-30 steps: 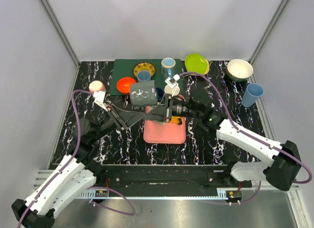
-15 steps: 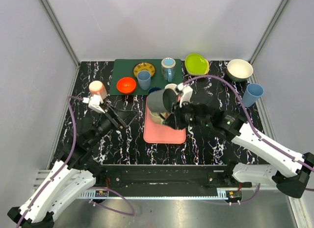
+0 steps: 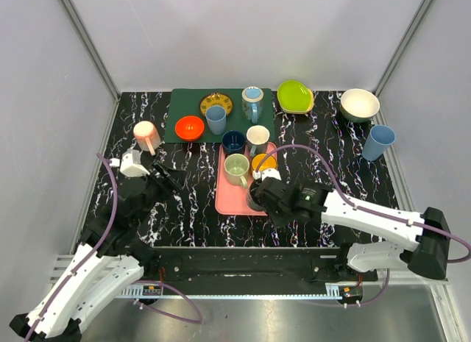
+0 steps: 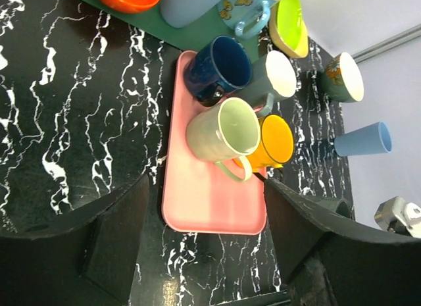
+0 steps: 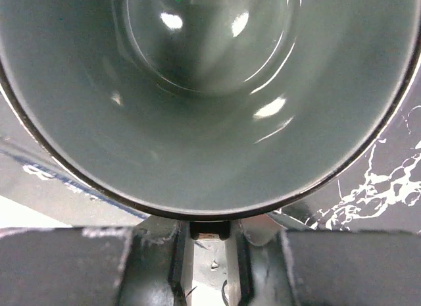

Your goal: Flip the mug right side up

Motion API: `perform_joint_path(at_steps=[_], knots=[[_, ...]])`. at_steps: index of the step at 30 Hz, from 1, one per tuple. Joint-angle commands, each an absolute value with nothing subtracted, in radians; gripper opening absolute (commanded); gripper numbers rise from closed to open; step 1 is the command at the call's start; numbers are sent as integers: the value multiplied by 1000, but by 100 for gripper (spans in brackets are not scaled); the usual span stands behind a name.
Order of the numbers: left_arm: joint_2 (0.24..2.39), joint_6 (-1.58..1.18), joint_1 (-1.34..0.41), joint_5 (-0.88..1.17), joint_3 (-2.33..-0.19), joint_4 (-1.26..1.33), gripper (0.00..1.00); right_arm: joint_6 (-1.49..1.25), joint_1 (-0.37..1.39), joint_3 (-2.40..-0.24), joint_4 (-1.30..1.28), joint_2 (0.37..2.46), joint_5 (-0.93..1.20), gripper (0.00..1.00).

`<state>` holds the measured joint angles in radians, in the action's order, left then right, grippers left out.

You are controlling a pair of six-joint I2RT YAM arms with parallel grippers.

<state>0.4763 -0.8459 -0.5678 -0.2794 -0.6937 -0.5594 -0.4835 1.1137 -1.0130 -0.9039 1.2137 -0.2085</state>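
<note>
The dark grey mug goes down beside the light green one next, and my right gripper opens. The grey mug hangs above the tray's clear near end.
The dark grey mug is at the near right corner of the pink tray. My right gripper is shut on it. In the right wrist view the mug's open mouth and glossy inside fill the frame, and the right gripper clamps just below the rim. I cannot tell whether the mug rests on the tray. My left gripper is open and empty left of the tray. In the left wrist view the left gripper has wide-apart fingers that frame the tray.
The tray also holds a light green mug, an orange mug, a dark blue mug and a white mug. A green mat behind carries dishes. A pink mug stands at the left and a blue cup at the right.
My right arm carried the grey mug from above the tray's far end to its near right corner, turning it. My left arm drew back to the near left.
</note>
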Motion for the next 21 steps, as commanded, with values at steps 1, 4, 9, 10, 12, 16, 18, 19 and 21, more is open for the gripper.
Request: perform_joint_path(at_steps=[1,4,9,10,12,16,18,19,21], knots=[[488,-838,-568,-334,-692,-568,73,-525,1120,-1008,-847,1268,-301,0],[486,-833,-568,-333,-686,-568,73,-518,1120,-997,-816,1322,-301,0],[494,-818,-568,-333,-684,-577,73,-511,1115,-994,-769,1443,-288,0],[495,-816,-568,-333,-684,-577,73,-509,1111,-991,-753,1454,-282,0],[497,-811,-568,-336,-683,-578,73,-509,1083,-982,-707,1477,-258,0],[503,-798,-568,-341,-689,-578,73,-508,1026,-966,-647,1491,-226,0],[506,-788,-568,-345,-690,-580,73,-502,994,-953,-626,1488,-200,0],[509,-787,-568,-348,-692,-581,73,-502,989,-950,-621,1488,-193,0],[514,-784,-568,-356,-693,-580,73,-499,971,-940,-611,1488,-173,0]])
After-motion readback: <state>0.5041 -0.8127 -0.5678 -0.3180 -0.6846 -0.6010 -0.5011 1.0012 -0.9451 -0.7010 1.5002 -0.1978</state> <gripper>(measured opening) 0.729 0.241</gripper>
